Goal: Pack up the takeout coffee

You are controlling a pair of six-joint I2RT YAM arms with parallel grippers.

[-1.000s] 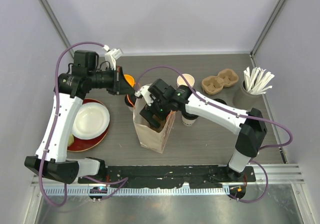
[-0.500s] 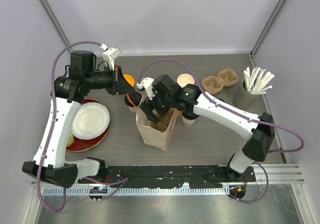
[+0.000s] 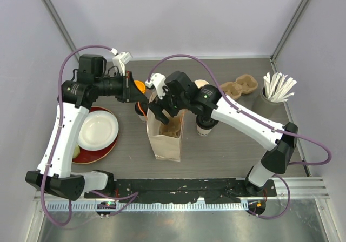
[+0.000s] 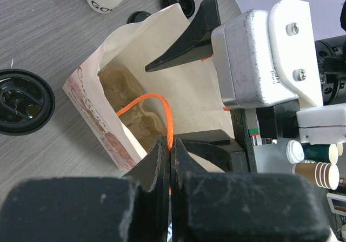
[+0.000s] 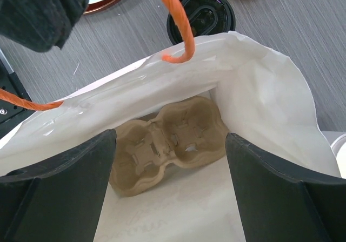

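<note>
The white cup stands below my right gripper, to its right in the top view, so the gripper should move down past the bag [image 3: 165, 139] onto the cup's black rim.
A brown paper bag [image 3: 165, 139] stands upright mid-table, a pulp cup carrier [image 5: 167, 145] lying on its bottom. My left gripper [image 4: 170, 145] is shut on the bag's orange cord handle [image 4: 162, 104], holding that side up. Just over the bag's mouth hangs my right gripper [image 5: 170, 145], open, nothing between its fingers [image 5: 59, 182]. The takeout coffee shows as a white paper cup [image 3: 205, 127] right of the bag, its black lid in view beside the right arm. A black-lidded cup stands just left of the bag.
A second pulp carrier [image 3: 238, 88] and a holder of white stirrers [image 3: 278, 93] stand at the back right. An open cream cup [image 3: 202, 83] sits behind the right arm. A yellow bowl [image 3: 139, 85] is near my left gripper. A red plate [image 3: 102, 153] with a white bowl lies left.
My right gripper has risen out of the bag, empty, and drawn back over its mouth. The bag still stands upright. The left gripper keeps its hold on the handle.
</note>
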